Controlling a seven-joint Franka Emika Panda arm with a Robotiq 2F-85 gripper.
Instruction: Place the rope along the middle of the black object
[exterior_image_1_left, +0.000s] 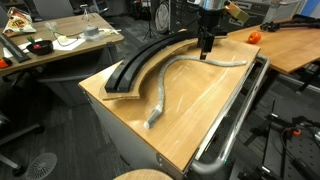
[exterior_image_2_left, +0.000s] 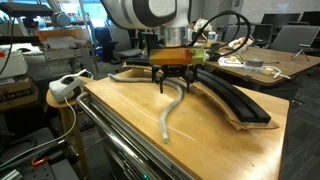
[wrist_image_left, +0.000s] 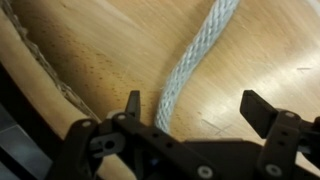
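My gripper is above the rope's part by the track, with that part lined up between its open fingers, so I will lower my gripper onto it and close.
The light-grey rope (exterior_image_1_left: 154, 116) lies in a loose S on the wooden tabletop, beside the black arc-shaped track (exterior_image_1_left: 150, 58). It also shows in an exterior view (exterior_image_2_left: 172, 108), next to the black track (exterior_image_2_left: 232, 100). My gripper (exterior_image_1_left: 206, 52) hangs open just above the rope's far part, close to the track's inner edge; it also shows from the front (exterior_image_2_left: 173, 88). In the wrist view the braided rope (wrist_image_left: 195, 62) runs diagonally between the open fingers (wrist_image_left: 195, 112), nearer the left finger. Nothing is held.
A chrome metal rail (exterior_image_1_left: 232, 118) runs along the table's edge. A small orange object (exterior_image_1_left: 253, 37) sits at the far end. Cluttered desks (exterior_image_1_left: 55, 42) and cables (exterior_image_2_left: 250, 68) stand around. A white VR headset sits off the table's side.
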